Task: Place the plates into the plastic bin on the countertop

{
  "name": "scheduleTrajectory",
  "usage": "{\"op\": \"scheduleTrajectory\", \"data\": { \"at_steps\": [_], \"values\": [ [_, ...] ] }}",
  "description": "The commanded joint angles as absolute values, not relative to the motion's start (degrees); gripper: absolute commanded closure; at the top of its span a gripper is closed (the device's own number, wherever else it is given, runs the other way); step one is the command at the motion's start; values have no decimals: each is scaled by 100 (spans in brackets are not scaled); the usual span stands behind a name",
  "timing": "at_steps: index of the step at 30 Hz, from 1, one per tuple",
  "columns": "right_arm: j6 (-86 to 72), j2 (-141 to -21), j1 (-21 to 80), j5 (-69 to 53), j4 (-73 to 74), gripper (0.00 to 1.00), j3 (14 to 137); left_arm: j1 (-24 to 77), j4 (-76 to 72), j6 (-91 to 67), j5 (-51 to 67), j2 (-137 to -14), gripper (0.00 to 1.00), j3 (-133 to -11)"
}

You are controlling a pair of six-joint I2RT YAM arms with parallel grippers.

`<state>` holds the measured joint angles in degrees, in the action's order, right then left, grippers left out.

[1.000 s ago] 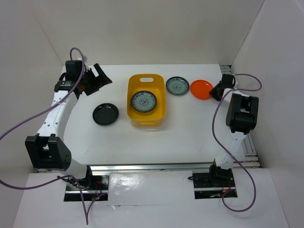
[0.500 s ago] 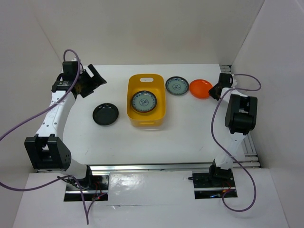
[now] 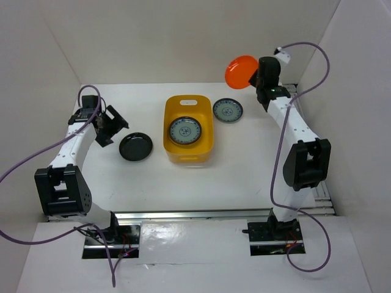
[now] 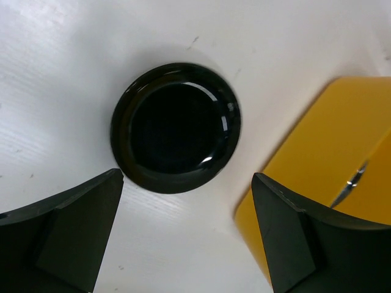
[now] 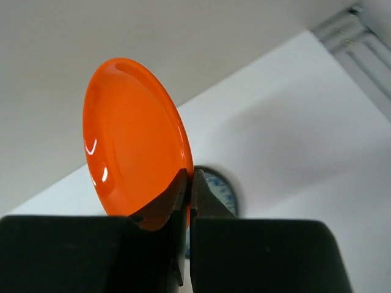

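Note:
The orange plate (image 3: 239, 71) still hangs outside the bin. It goes with my right gripper to the left in the top view and down over the plate inside the bin (image 3: 188, 129) next for release.
The yellow-orange plastic bin (image 3: 188, 129) stands mid-table with a grey-blue patterned plate (image 3: 184, 130) inside. A second patterned plate (image 3: 228, 110) lies just right of the bin. My right gripper (image 3: 253, 76) is shut on the rim of an orange plate (image 3: 239, 71), held on edge high above the back right; the wrist view shows the orange plate (image 5: 131, 141) pinched at my right gripper (image 5: 187, 180). A black plate (image 3: 135, 146) lies left of the bin. My left gripper (image 3: 116, 125) is open just left of it; the black plate (image 4: 176, 127) lies ahead of the open left gripper (image 4: 186, 235).
White walls close in the countertop (image 3: 244, 165) at the back and both sides. A metal rail (image 3: 201, 215) runs along the front edge. The bin's yellow wall (image 4: 333, 159) is close to the left gripper's right finger.
My right gripper has lifted the orange plate off the table and swung it up and left. My left gripper has moved to the front and down toward the black plate.

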<state>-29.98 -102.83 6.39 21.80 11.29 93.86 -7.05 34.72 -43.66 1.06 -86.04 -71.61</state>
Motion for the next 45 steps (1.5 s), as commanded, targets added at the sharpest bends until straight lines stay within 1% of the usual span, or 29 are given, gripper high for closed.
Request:
{"op": "scheduleTrajectory", "data": {
  "at_steps": [1,2,3,5,6,11,12,13,16,24,31,32,33,34,35,37,38,39,40,41,44,45],
  "values": [
    [-2033,-10029,1325,1583,452,100,9301,-948,3516,-4237,131,-8692,0,-6883],
    [-1795,-9976,1519,1469,274,100,9151,-949,3455,-4236,132,-8692,0,-6830],
    [-1506,-9923,1816,1076,185,100,9045,-1010,3454,-4236,184,-8640,0,-6829],
    [-1503,-9923,1994,618,185,100,8861,-1072,3454,-4184,185,-8640,0,-6768],
    [-1416,-9923,2073,198,185,100,8807,-1133,3454,-4184,185,-8640,0,-6768],
    [-1090,-10037,2777,290,527,100,8693,-1204,3454,-4122,412,-8753,0,-6829],
    [-1090,-10037,2838,290,527,100,8614,-1204,3384,-4018,552,-8754,0,-6829],
    [-1090,-10089,2891,238,527,100,8613,-1256,3105,-3956,945,-8754,0,-6768],
    [-1038,-10238,3032,150,642,100,8613,-1257,2673,-3885,1431,-8754,0,-6478],
    [-1037,-10740,3208,272,651,100,8658,-1257,2627,-3832,1301,-9184,0,-6179],
    [-1099,-11021,3260,378,598,100,8762,-1257,2435,-3779,1301,-9185,0,-5906],
    [-1099,-11021,3261,378,598,96,8763,-1257,2435,-3779,1301,-9185,0,-5845],
    [-1099,-11082,3261,378,598,89,8824,-1257,2382,-3727,1353,-9185,0,-5845],
    [-1099,-11083,3261,378,598,79,8824,-1257,2382,-3727,1354,-9237,0,-5793],
    [-1099,-11083,3261,378,598,60,8824,-1257,2312,-3727,1354,-9237,0,-5792],
    [-1099,-11031,3322,378,598,39,8824,-1257,2242,-3727,1414,-9290,0,-5678],
    [-1099,-11030,3322,378,598,31,8824,-1257,2241,-3727,1415,-9290,0,-5678],
    [-1038,-10891,3409,317,598,12,8824,-1257,2180,-3727,1415,-9342,2,-5626],
    [-985,-10820,3462,316,598,0,8937,-1257,2180,-3674,1415,-9343,2,-5625],
    [-932,-10741,3532,377,598,0,8991,-1257,2180,-3674,1415,-9395,5,-5625],
    [-853,-10451,3814,518,598,0,9307,-1257,2180,-3674,1362,-9396,6,-5572],
    [-853,-10372,3814,519,650,0,9377,-1257,2127,-3674,1310,-9396,9,-5572]
  ]
}}
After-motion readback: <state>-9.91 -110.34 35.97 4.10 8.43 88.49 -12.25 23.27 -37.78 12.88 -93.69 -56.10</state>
